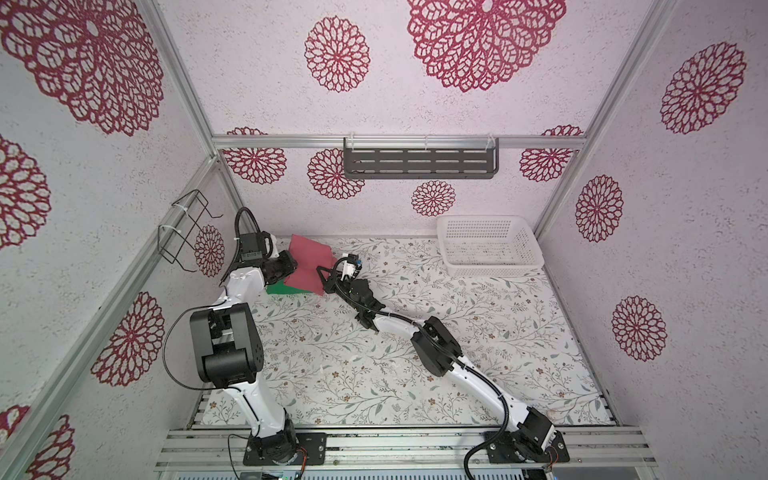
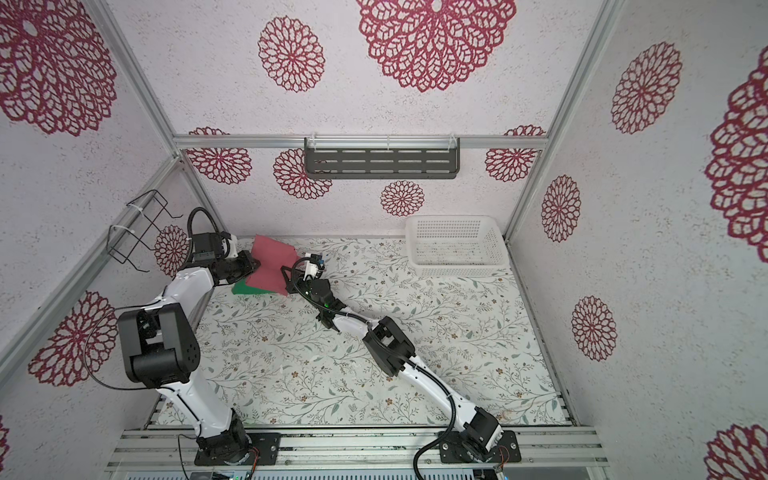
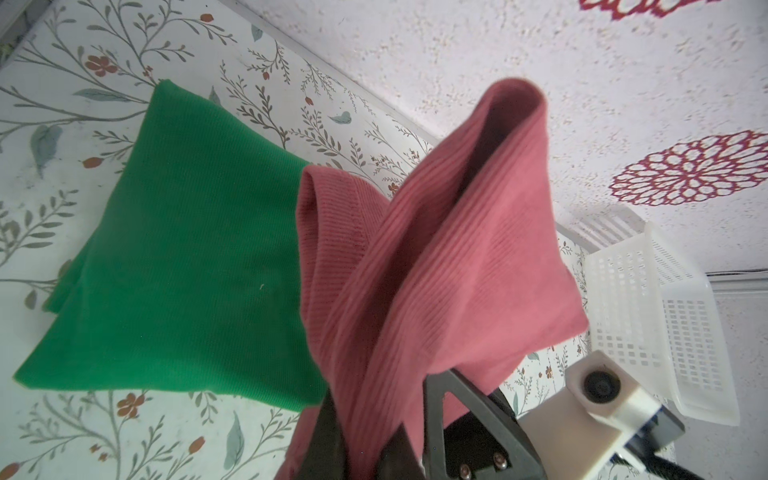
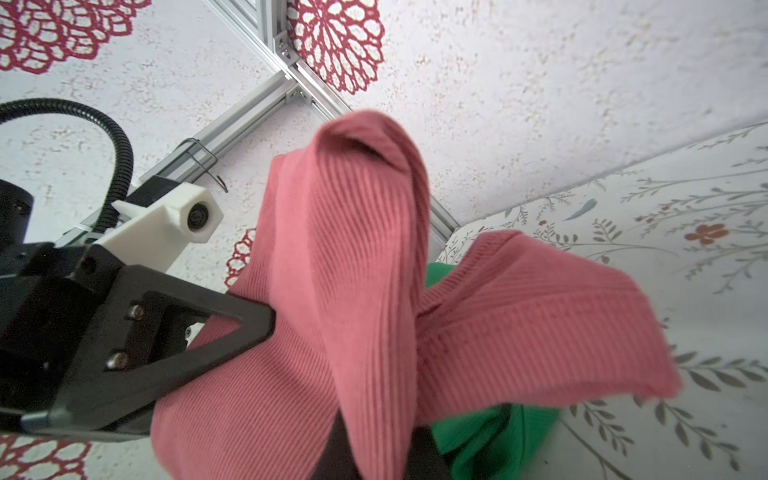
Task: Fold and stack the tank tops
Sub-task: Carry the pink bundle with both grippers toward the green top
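I need to move my left gripper down next onto the wire-rack side of the green tank top (image 1: 277,288) (image 3: 108,276) and let go of the red tank top there, because that part of the green tank top is still uncovered.
The dusty pinkish red tank top (image 1: 309,259) (image 2: 272,262) hangs bunched between my two grippers at the back left of the table. My left gripper (image 1: 293,266) (image 3: 365,449) is shut on one side of it. My right gripper (image 1: 322,276) (image 4: 382,457) is shut on the other side. Ribbed red cloth (image 3: 449,270) (image 4: 353,270) rises in folds from both jaws. Below it the bright green tank top (image 1: 279,289) (image 2: 243,287) (image 3: 187,257) lies folded flat on the table, partly covered by the red one.
A white perforated basket (image 1: 490,266) (image 2: 457,266) (image 3: 665,311) stands at the back right corner. A black wire rack (image 1: 183,232) hangs on the left wall, and a dark slotted shelf (image 1: 419,162) on the back wall. The back wall stands just behind the cloth.
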